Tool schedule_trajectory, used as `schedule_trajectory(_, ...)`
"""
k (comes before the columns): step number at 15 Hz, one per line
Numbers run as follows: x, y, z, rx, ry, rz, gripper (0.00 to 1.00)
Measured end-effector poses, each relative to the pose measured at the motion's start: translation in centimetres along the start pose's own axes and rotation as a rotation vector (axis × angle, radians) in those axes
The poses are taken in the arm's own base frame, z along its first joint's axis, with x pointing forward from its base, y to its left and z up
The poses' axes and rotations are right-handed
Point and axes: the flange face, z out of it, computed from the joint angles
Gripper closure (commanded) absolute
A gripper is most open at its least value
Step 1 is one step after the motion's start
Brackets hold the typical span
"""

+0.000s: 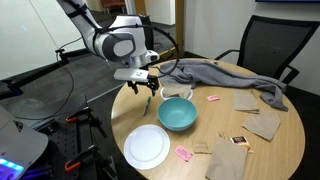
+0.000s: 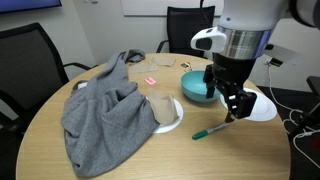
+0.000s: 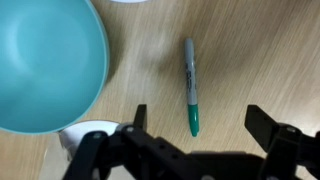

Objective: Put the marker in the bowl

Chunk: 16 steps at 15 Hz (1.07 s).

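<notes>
I should move my gripper down to the table next and close across the marker's green end, because that green end is already lined up below the gap between my open fingers.
The marker (image 3: 190,86) is a thin green pen lying flat on the wooden table, beside the teal-blue bowl (image 3: 45,60). In an exterior view the marker (image 2: 212,130) lies near the table's front edge, below the bowl (image 2: 196,86). In an exterior view the bowl (image 1: 177,113) stands right of the marker (image 1: 148,103), which is barely visible under the hand. My gripper (image 3: 196,118) hangs open above the marker, fingers either side of its green tip, not touching it. It also shows in both exterior views (image 2: 236,106) (image 1: 144,85).
A white plate (image 1: 147,146) lies near the bowl. A grey cloth (image 2: 105,110) covers much of the table, with brown napkins (image 1: 262,123) and small pink scraps (image 1: 183,153) scattered. Office chairs (image 1: 268,45) stand around the round table (image 2: 150,155).
</notes>
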Motion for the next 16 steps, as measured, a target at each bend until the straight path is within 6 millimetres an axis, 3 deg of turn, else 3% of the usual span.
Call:
schedule_trajectory(14, 0.2, 0.5, 5.2, 0.09, 0.034, -0.046, 0.0)
schedule_trajectory(16, 0.6, 0.4, 5.8, 0.099, 0.034, -0.048, 0.05)
